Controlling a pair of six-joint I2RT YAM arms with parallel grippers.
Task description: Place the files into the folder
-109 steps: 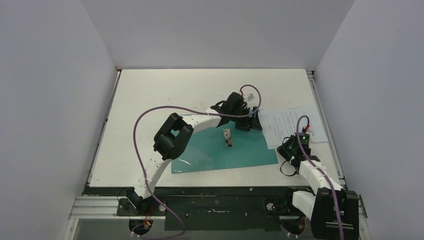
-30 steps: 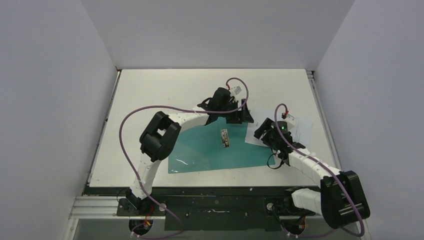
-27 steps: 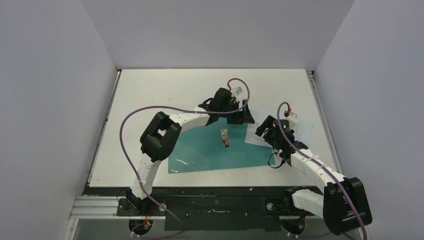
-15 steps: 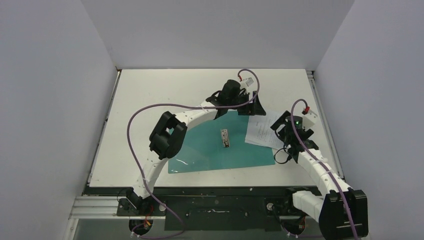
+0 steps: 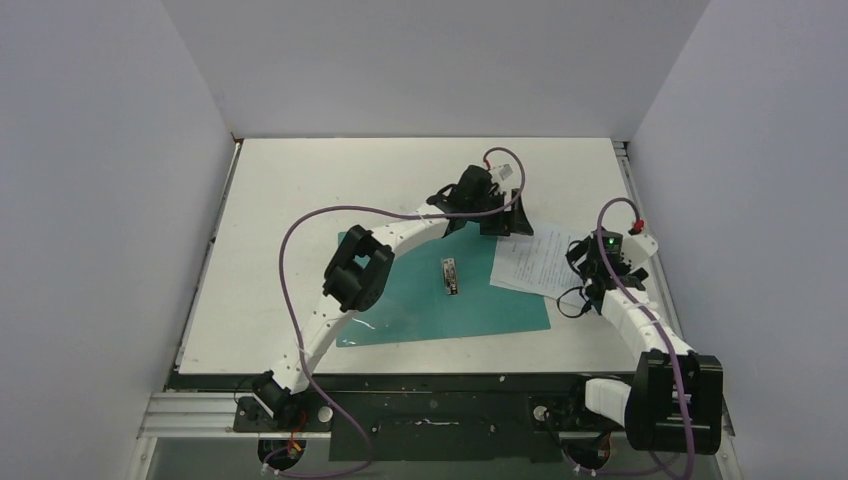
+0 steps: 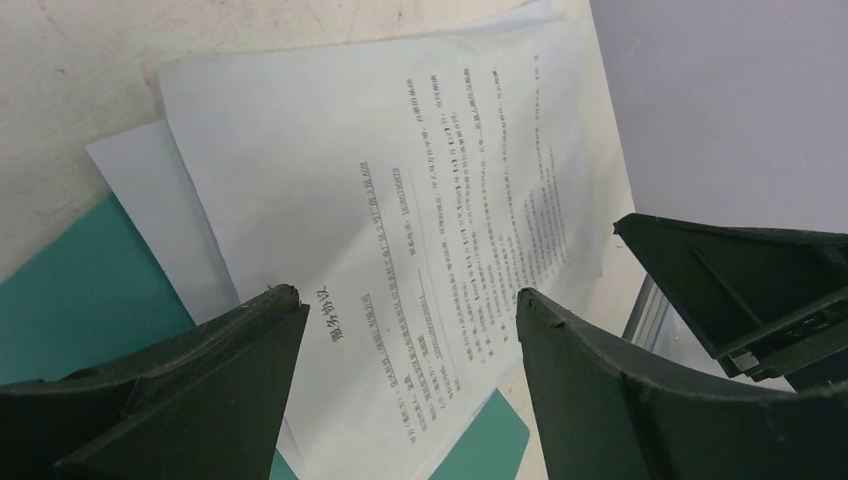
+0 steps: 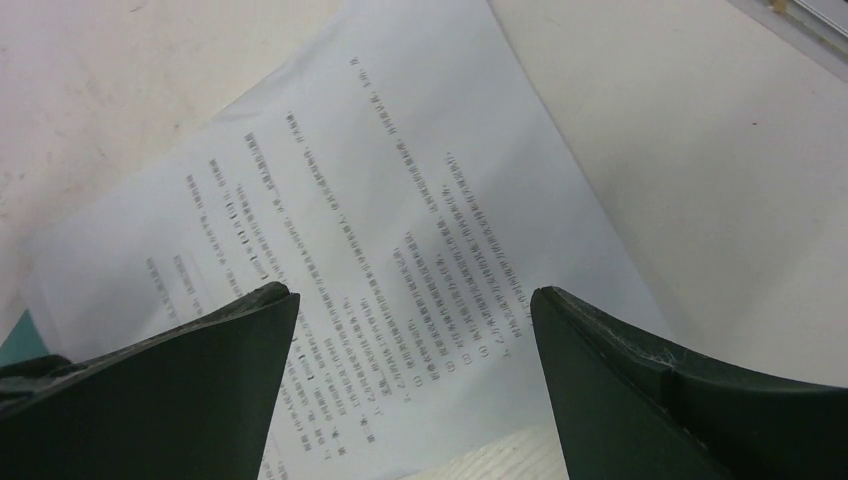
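My left gripper lowers its fingers onto the sheets' edge over the folder and closes them there next, since that edge lies below, beside one open finger.
The teal folder (image 5: 420, 300) lies open and flat on the table, its silver clip (image 5: 452, 276) near the middle. The files (image 5: 535, 265) are white printed sheets lying askew across the folder's right edge, partly on the bare table. My left gripper (image 5: 503, 222) hovers open over their far corner. In the left wrist view it (image 6: 407, 298) frames the files (image 6: 400, 200) and a strip of folder (image 6: 70, 300), with nothing between the jaws. My right gripper (image 5: 585, 268) stands open at the files' right side. In its own view it (image 7: 412, 293) hangs above the files (image 7: 400, 190), empty.
The white table (image 5: 300, 200) is enclosed by grey walls, with a metal rail (image 5: 632, 190) along its right edge. Purple cables loop over both arms. The right gripper's fingers (image 6: 740, 290) show at the right of the left wrist view.
The right gripper has let go of the files and drawn back to the right with its jaws open. The left gripper shifted right and farther back, over the sheets' far corner.
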